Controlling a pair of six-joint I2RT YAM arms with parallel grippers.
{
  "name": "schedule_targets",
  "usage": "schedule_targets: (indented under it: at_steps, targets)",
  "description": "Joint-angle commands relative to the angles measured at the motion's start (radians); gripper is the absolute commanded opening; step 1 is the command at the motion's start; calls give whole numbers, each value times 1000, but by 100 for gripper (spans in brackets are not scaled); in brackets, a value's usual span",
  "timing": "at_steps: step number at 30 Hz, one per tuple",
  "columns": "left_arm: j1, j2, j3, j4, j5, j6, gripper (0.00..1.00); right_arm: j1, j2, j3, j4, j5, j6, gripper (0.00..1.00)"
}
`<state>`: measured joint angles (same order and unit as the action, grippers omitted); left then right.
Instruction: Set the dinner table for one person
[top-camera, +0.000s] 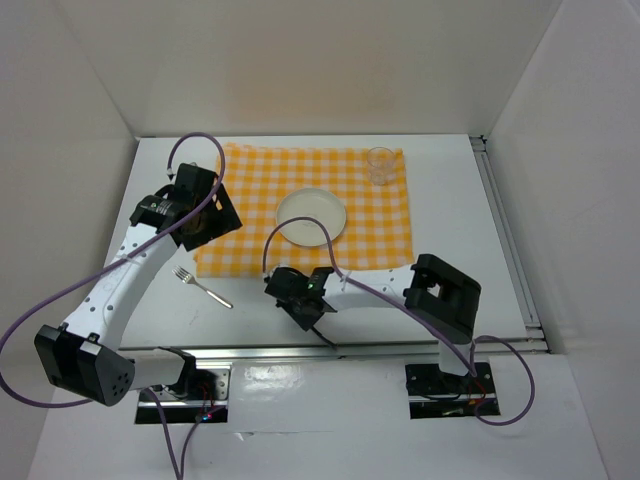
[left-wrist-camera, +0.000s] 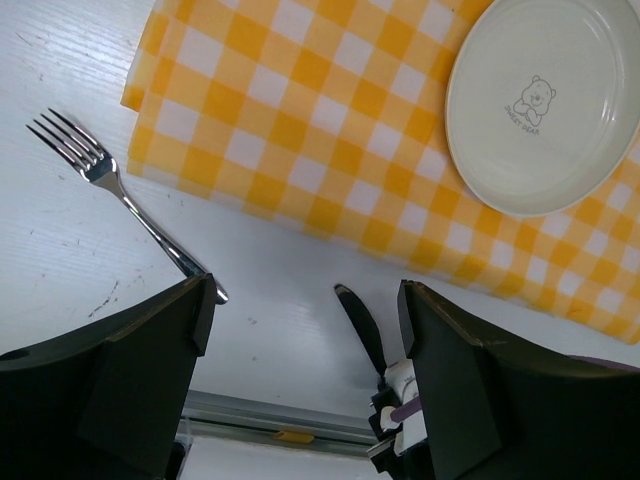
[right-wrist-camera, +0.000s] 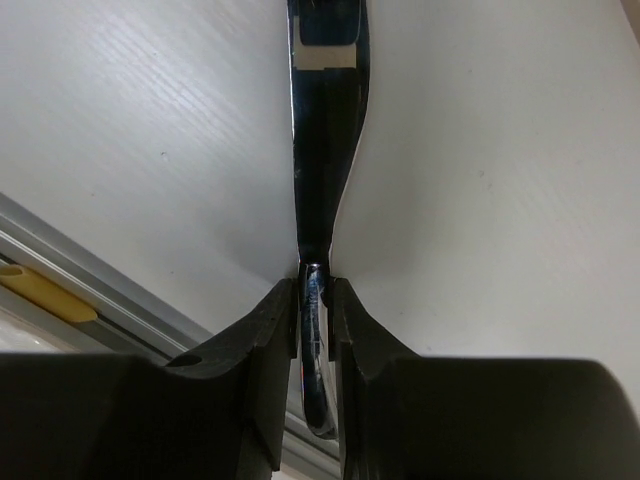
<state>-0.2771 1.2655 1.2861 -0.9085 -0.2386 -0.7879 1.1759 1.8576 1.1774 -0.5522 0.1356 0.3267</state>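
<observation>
My right gripper carries the knife outward and to its right in the top view next and releases it on the free cloth beside the plate (top-camera: 311, 216).
My right gripper (top-camera: 312, 316) (right-wrist-camera: 313, 290) is shut on a metal knife (right-wrist-camera: 322, 150) and holds it low over the white dinner table (top-camera: 450, 200), near the front rail. The knife's dark blade shows in the left wrist view (left-wrist-camera: 362, 325). My left gripper (top-camera: 195, 205) (left-wrist-camera: 305, 300) is open and empty, raised above the left edge of the yellow-checked cloth (top-camera: 300, 185) (left-wrist-camera: 300, 120). A fork (top-camera: 202, 286) (left-wrist-camera: 120, 190) lies on the bare table left of the cloth's front corner. A cream plate (top-camera: 311, 216) (left-wrist-camera: 545, 100) sits on the cloth. A clear glass (top-camera: 380, 165) stands at its far right corner.
A metal rail (top-camera: 330, 352) (left-wrist-camera: 270, 420) runs along the table's front edge, another rail (top-camera: 505, 240) along the right edge. White walls enclose the back and sides. Purple cables loop from both arms.
</observation>
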Motion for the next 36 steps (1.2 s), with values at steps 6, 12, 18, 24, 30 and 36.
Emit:
schedule_targets:
  at_steps: [6,12,18,24,30,36]
  targets:
    - [6,-38,19,-4,-18,10,91,18,-63,-36,110,56,-126,0]
    - [6,-38,28,-4,-18,10,90,7,-107,27,66,79,-156,0]
    - [6,-38,39,-15,-27,10,90,7,-132,76,14,124,-167,0]
    - [6,-38,48,-15,-36,10,90,-94,-201,125,-26,144,-157,0]
    - [6,-38,48,-15,-36,1,90,-264,-236,146,-60,110,-124,0]
    - [15,-38,39,-15,-36,1,90,-499,-213,177,-100,66,-89,0]
